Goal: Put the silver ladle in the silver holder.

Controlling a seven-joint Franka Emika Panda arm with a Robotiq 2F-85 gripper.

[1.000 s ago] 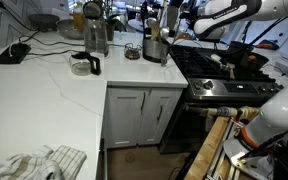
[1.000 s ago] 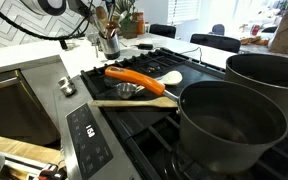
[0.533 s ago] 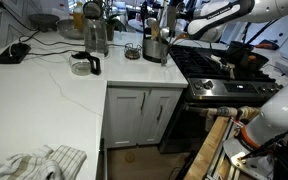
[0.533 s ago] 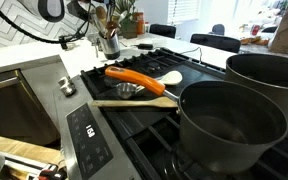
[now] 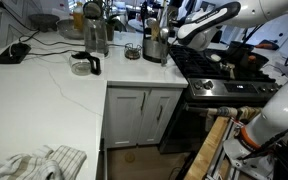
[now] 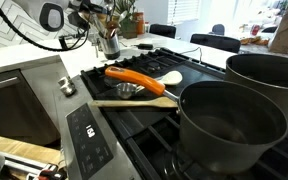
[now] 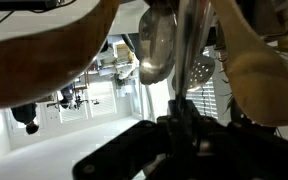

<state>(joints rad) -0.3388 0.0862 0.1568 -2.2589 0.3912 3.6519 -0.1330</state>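
The silver holder's top (image 6: pixel 109 37) is just below my gripper, so next I will move my gripper down slightly toward it and release the ladle handle where other utensils already stand upright.
The silver holder (image 5: pixel 155 47) stands on the white counter beside the stove, with utensil handles sticking up; it also shows in an exterior view (image 6: pixel 110 44). My gripper (image 5: pixel 174 36) is right at the holder's top. In the wrist view my gripper (image 7: pixel 180 112) is shut on a thin silver handle, with a shiny spoon bowl beside it among wooden spoon heads (image 7: pixel 252 58). Whether the shiny spoon rests inside the holder I cannot tell.
A grey appliance with a jug top (image 5: pixel 94 30), a small dark glass cup (image 5: pixel 132 51) and a glass jug (image 5: pixel 82 66) stand on the counter. On the stove lies a wooden spoon (image 6: pixel 134 102) beside two big pots (image 6: pixel 230 122), the front one with an orange handle.
My arm has swung towards the holder, and the gripper has come closer over its top. Nothing else moved.
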